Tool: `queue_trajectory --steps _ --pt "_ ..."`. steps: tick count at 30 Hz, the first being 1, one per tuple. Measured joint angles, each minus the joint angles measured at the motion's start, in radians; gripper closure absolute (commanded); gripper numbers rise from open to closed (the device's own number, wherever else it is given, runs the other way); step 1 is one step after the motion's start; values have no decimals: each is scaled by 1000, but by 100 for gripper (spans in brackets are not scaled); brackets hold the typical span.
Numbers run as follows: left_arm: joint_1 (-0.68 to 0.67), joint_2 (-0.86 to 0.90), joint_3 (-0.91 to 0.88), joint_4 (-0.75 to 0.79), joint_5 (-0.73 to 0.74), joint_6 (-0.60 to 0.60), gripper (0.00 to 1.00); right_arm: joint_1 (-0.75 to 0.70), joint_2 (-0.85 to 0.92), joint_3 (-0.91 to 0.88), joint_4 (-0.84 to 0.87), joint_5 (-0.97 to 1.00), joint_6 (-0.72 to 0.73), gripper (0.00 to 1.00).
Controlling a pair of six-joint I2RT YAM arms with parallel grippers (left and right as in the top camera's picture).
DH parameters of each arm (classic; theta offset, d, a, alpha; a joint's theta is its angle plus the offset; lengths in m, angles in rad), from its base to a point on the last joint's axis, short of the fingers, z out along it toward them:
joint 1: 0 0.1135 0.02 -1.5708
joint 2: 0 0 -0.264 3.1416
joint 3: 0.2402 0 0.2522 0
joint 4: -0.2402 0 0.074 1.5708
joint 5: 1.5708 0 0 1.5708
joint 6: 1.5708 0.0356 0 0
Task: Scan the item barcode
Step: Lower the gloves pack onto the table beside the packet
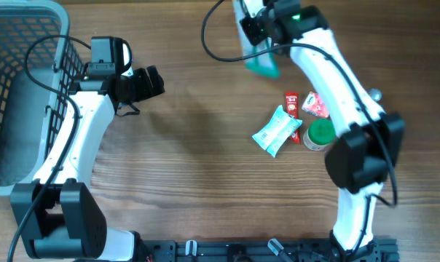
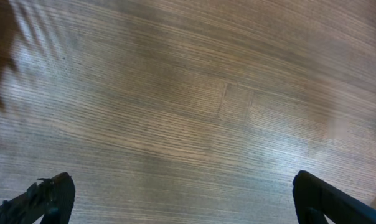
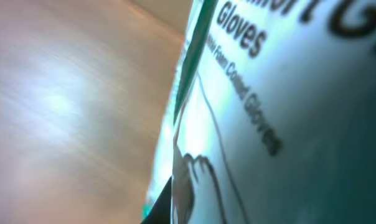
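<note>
My right gripper is above and in front of the empty wood (image 1: 232,109) beside the light-blue packet, so it will move the pack back and down onto that wood and let go.
The item is a teal and white pack of gloves (image 1: 262,58), hanging above the table's back middle. My right gripper (image 1: 253,28) is shut on its upper edge. In the right wrist view the pack (image 3: 287,112) fills most of the picture, its printed "Gloves" lettering shows, and no barcode can be seen. A dark fingertip (image 3: 164,204) presses the pack's edge at the bottom. My left gripper (image 1: 151,81) hovers over bare wood at centre left, open. Its two fingers (image 2: 48,196) stand far apart with nothing between them.
A grey mesh basket (image 1: 16,44) stands at the far left. On the right lie a light-blue packet (image 1: 277,131), a red sachet (image 1: 291,105), a red and white packet (image 1: 315,104) and a green-lidded jar (image 1: 320,135), partly under the right arm.
</note>
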Motion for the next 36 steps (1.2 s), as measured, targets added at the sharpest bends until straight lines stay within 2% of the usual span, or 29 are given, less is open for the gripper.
queue_trajectory --steps 4,7,8,10,11,13,24,36 --pt "0 0 0 0 0 0 0 3 -36 -11 -286 -233 172 93" --pt "0 0 0 0 0 0 0 6 -32 -86 -338 -304 243 84" --pt "0 0 0 0 0 0 0 6 -32 -112 -336 -316 260 75" --pt "0 0 0 0 0 0 0 6 -32 -168 -321 -332 288 49" --pt "0 0 0 0 0 0 0 6 -32 -190 -310 -334 304 41" --pt "0 0 0 0 0 0 0 6 -31 -225 -295 -327 326 0" --pt "0 0 0 0 0 0 0 5 -31 -232 -288 -174 391 0" --pt "0 0 0 0 0 0 0 5 -31 -235 -4 -149 401 0"
